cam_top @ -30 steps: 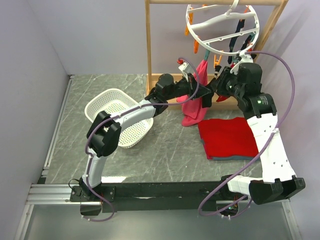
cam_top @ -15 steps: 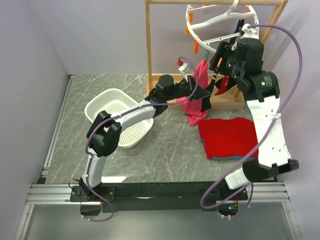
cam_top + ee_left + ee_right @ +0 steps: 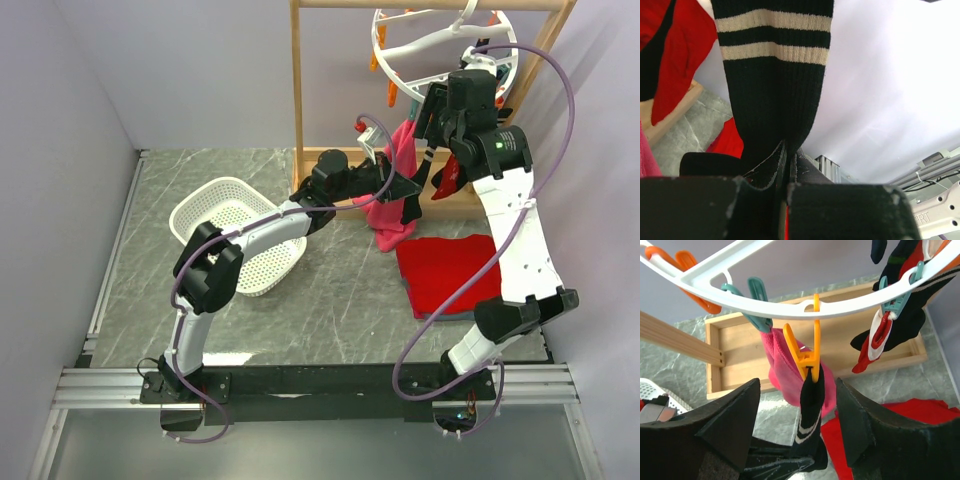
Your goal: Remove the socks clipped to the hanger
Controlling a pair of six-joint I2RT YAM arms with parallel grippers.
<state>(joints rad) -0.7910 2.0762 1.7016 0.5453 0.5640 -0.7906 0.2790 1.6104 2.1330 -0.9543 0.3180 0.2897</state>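
The white basket [image 3: 230,213] is empty, so my left gripper will swing to the left in the top view next and go down over it to release the striped sock.
The white ring hanger [image 3: 765,302] hangs above, its rim [image 3: 379,40] showing in the top view. An orange clip [image 3: 811,357] on it pinches a black sock [image 3: 809,410] with two pale stripes [image 3: 772,90]. My left gripper [image 3: 789,150] is shut on that sock's lower end, below and left of the ring [image 3: 403,189]. My right gripper [image 3: 798,382] is open just under the ring, its fingers standing either side of the orange clip and sock [image 3: 433,115]. A second sock [image 3: 875,337], red and white, hangs from a teal clip to the right, with a black one behind it.
A pink towel [image 3: 782,365] hangs from a teal clip right behind the striped sock. The wooden rack post [image 3: 298,80] and its base tray [image 3: 740,340] stand behind. A red cloth [image 3: 455,275] lies folded on the table, a white basket [image 3: 235,235] at left.
My right gripper has risen from beside the left gripper to the ring and opened around the orange clip. The left gripper keeps its hold on the striped sock, barely moved.
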